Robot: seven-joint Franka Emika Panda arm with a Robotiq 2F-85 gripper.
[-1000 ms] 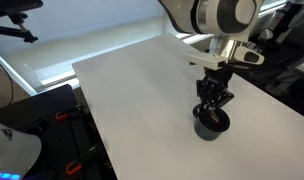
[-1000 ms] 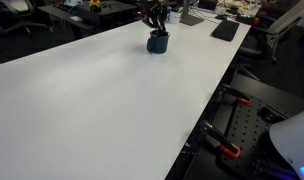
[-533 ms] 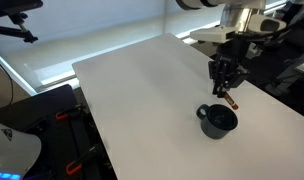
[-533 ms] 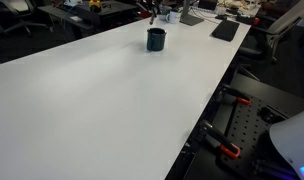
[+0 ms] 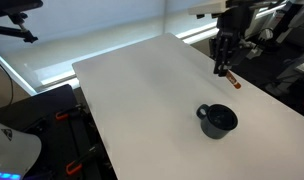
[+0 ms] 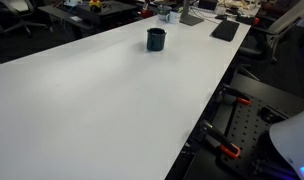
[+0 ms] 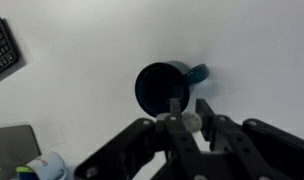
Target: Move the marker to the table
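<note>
My gripper shifts to the empty tabletop beside the mug's handle [image 5: 164,119] next, above and to the right in the wrist view, then descends and releases the marker [image 5: 231,77].
My gripper [image 5: 225,68] hangs high above the white table [image 5: 142,100], up and away from the dark handled mug [image 5: 217,119]. It is shut on the marker [image 5: 231,77], a thin reddish-brown stick that hangs slanting below the fingers. In the wrist view the fingers [image 7: 187,112] close around the marker's pale end [image 7: 191,121], with the mug [image 7: 164,87] far below on the table [image 7: 82,70]. In an exterior view the mug [image 6: 156,39] stands at the far end of the table [image 6: 102,100]; the gripper and marker are out of that frame.
A keyboard [image 7: 0,48] and a grey item [image 7: 14,147] lie at the table's edge in the wrist view. Desks with clutter [image 6: 207,12] stand behind the table. Black and orange clamps [image 6: 227,150] and equipment [image 5: 62,120] sit beside the table edges.
The gripper has lifted out of the mug with the marker held in it and risen up and away from the mug. The mug has stayed in place.
</note>
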